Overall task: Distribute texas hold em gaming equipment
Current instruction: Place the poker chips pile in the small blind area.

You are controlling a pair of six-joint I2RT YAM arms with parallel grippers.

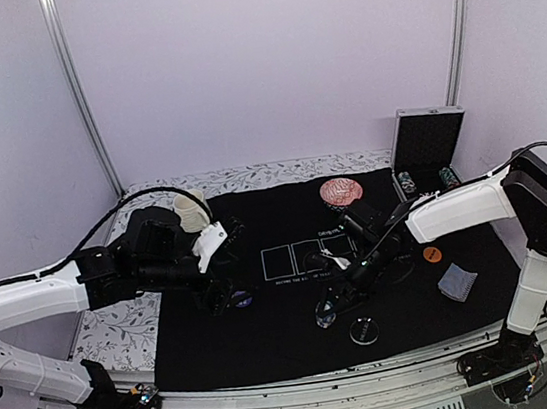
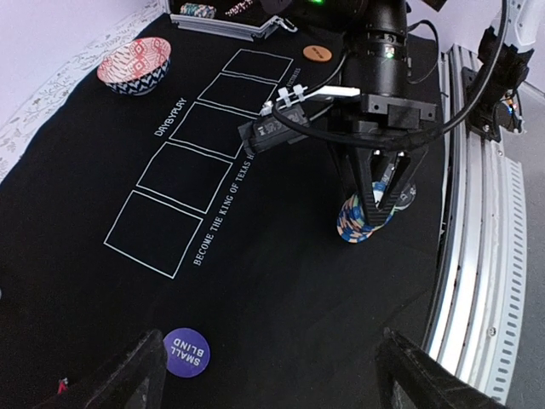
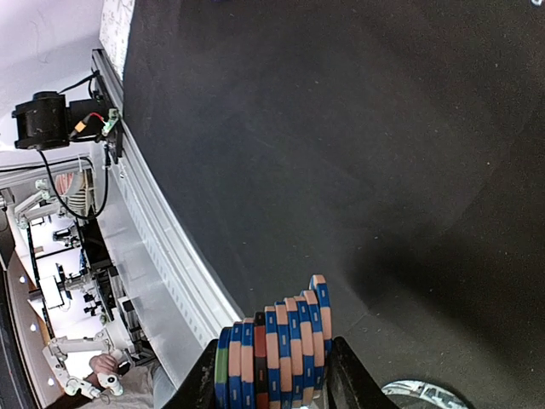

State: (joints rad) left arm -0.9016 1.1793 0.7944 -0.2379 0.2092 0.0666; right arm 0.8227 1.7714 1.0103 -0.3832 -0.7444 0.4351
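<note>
My right gripper holds the stack and should next carry it to the left in the top view, to the empty mat by the purple disc (image 1: pixel 266 323) (image 3: pixel 243 158), then lower it and release it.
My right gripper (image 1: pixel 333 305) is shut on a stack of blue-and-orange striped poker chips (image 3: pixel 281 354), held on its side just above the black mat's front middle; the stack (image 2: pixel 362 220) also shows in the left wrist view. My left gripper (image 2: pixel 272 379) hangs open over the mat with nothing between its fingers. A purple "SMALL BLIND" disc (image 2: pixel 186 352) lies flat beside its left finger (image 2: pixel 128 375). On the mat also lie a clear disc (image 1: pixel 364 332), an orange disc (image 1: pixel 432 254) and grey-blue cards (image 1: pixel 457 282) at the right.
A red patterned bowl (image 1: pixel 341 191) sits at the mat's back, a cream mug (image 1: pixel 192 210) at the back left. An open metal case (image 1: pixel 426 139) at the back right holds more chip stacks (image 1: pixel 408 183). White card outlines (image 1: pixel 301 259) mark the mat's middle. A metal rail (image 2: pixel 477 256) runs along the front edge.
</note>
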